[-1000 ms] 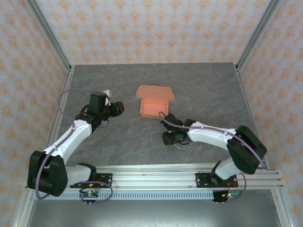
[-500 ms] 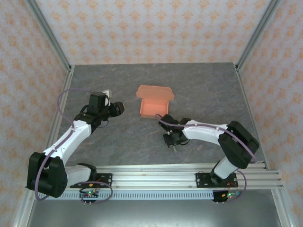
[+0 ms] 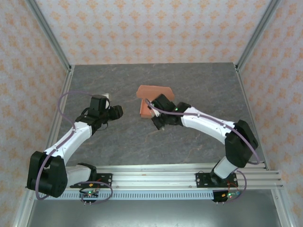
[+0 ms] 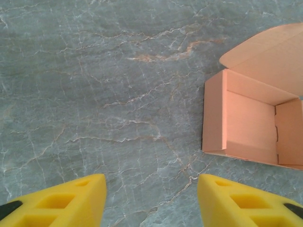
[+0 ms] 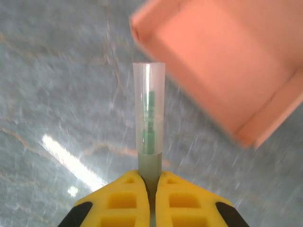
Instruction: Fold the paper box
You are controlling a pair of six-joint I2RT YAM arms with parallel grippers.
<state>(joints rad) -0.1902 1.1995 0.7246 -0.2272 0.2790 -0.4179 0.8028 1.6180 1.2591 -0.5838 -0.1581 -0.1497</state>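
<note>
My right gripper is holding the stick, which still hangs outside the tray's side. Next it needs to carry the stick outward over the open tray (image 3: 146, 109) (image 5: 222, 61), then lower it to release.
The paper box (image 3: 145, 108) is a salmon-orange open box at the table's middle, its lid (image 3: 152, 90) standing up behind it. My right gripper (image 3: 157, 121) hangs over the box's front right corner, partly covering it. In the right wrist view my right gripper (image 5: 150, 176) is shut on a thin greenish stick with a clear cap (image 5: 149, 113). The stick points forward beside the box's open tray (image 5: 222, 61). My left gripper (image 3: 118, 111) is left of the box and apart from it. My left gripper (image 4: 150, 183) is open over bare table, with the box (image 4: 246, 127) ahead to the right.
The grey marbled table (image 3: 203, 85) has free room behind the box and along both sides. Metal frame posts (image 3: 49, 42) and patterned walls close it in. An aluminium rail (image 3: 156, 177) with the arm bases runs along the near edge.
My right gripper has shut on the stick and swung from the near table up and left to the box's front. The left arm has barely shifted.
</note>
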